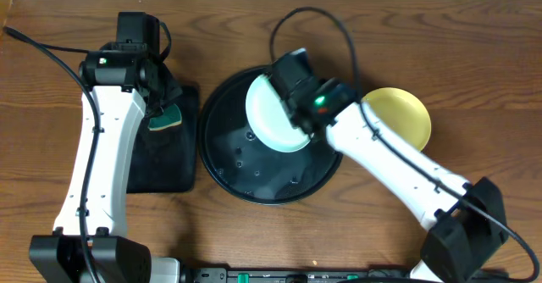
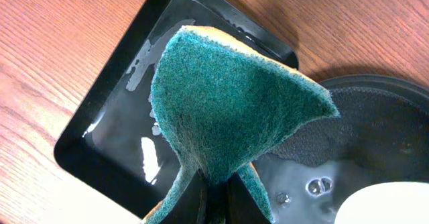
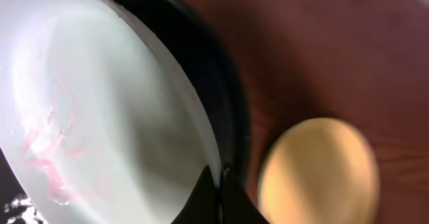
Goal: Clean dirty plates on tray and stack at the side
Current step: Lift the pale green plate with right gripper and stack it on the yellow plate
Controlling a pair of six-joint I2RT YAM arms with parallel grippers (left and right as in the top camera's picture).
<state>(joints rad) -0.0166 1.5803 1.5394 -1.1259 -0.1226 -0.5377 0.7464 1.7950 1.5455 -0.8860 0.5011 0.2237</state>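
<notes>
I need to move the plate in my right gripper to the right in the overhead view, then down onto the pale yellow plate (image 1: 402,113), because that one already lies beside the round tray (image 1: 229,160).
A pale mint-blue plate (image 1: 269,113) with pink smears (image 3: 100,117) is tilted above the large round black tray (image 1: 229,160). My right gripper (image 1: 296,105) is shut on the plate's rim (image 3: 218,177). My left gripper (image 1: 157,105) is shut on a green sponge (image 1: 165,118) with a yellow back (image 2: 228,110) and holds it above a rectangular black tray (image 1: 161,164). A pale yellow plate (image 1: 402,113) lies on the table right of the round tray and shows blurred in the right wrist view (image 3: 318,170). No second mint-blue plate shows.
The rectangular tray (image 2: 114,130) is wet, with water pooled on its floor. The round tray's floor (image 2: 375,137) carries droplets and bubbles. Cables run along the robot's arms. Bare wood table lies left of the rectangular tray (image 1: 42,105).
</notes>
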